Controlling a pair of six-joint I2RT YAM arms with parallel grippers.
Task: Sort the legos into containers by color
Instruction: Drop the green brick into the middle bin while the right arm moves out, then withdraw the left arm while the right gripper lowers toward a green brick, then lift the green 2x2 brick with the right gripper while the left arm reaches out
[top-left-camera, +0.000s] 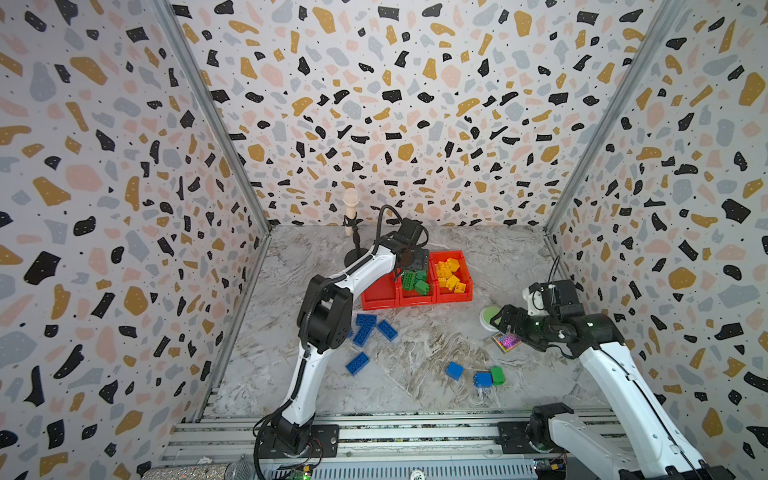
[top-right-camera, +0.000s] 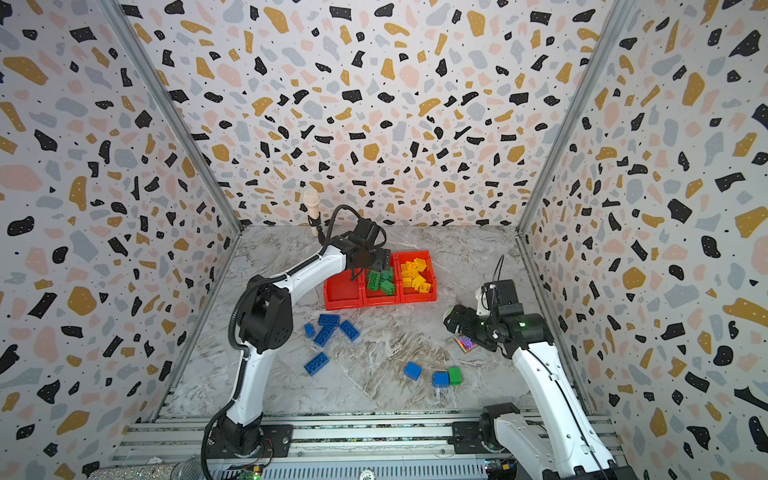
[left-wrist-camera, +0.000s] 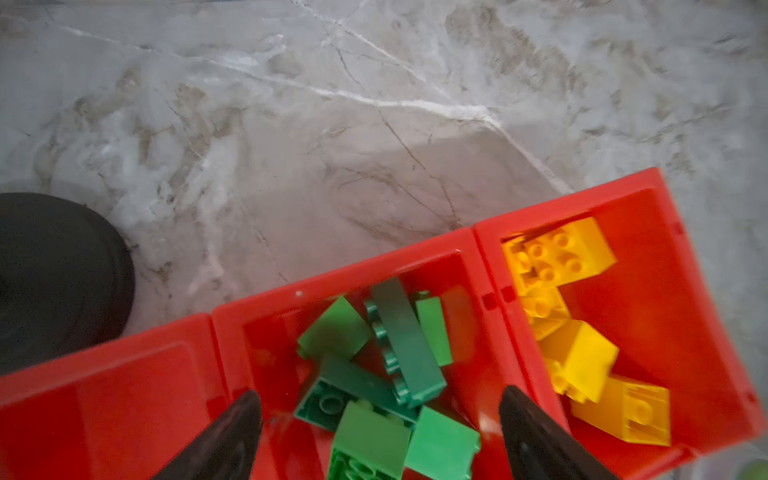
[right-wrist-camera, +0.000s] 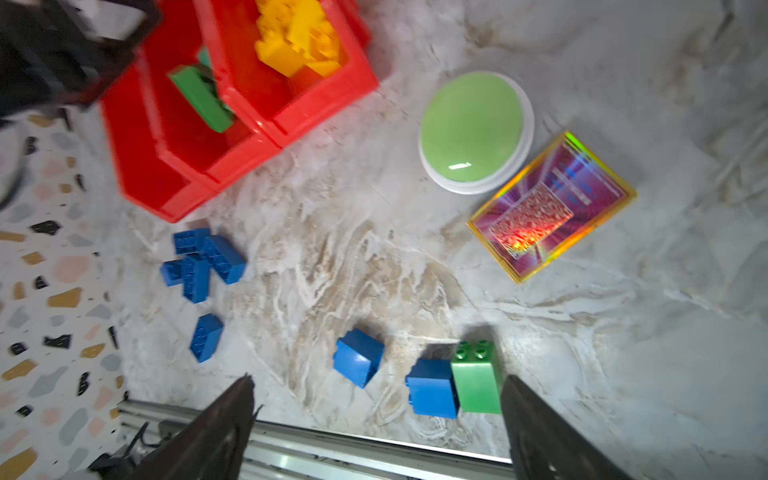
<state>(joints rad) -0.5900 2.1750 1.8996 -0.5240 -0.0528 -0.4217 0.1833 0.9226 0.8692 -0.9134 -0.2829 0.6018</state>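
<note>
The square green lego (right-wrist-camera: 477, 380) lies on the tabletop outside the green legos' container, so I will next move my right gripper back and down until its fingers are on both sides of that lego.
Three joined red containers (top-left-camera: 378, 303) stand mid-table: the left one holds nothing, the middle one green legos (top-left-camera: 415, 283), the right one yellow legos (top-left-camera: 451, 274). My left gripper (top-left-camera: 417, 264) hangs open over the middle container (left-wrist-camera: 332, 274). Its jaws stand wide apart with loose green legos (left-wrist-camera: 370, 436) lying below them. Several blue legos (top-left-camera: 370, 328) lie in front of the containers. Nearer the front sit two blue square legos (right-wrist-camera: 359, 357) and a green one (right-wrist-camera: 476, 378). My right gripper (right-wrist-camera: 378, 379) hovers open and empty, above the table at the right (top-left-camera: 505, 322).
A microphone on a black round-based stand (top-left-camera: 352, 232) rises behind the left container, and its base (left-wrist-camera: 54, 282) shows in the left wrist view. A green-topped white button (right-wrist-camera: 473, 129) and an iridescent card (right-wrist-camera: 548, 208) lie under my right arm. A metal rail (top-left-camera: 395, 436) runs along the front.
</note>
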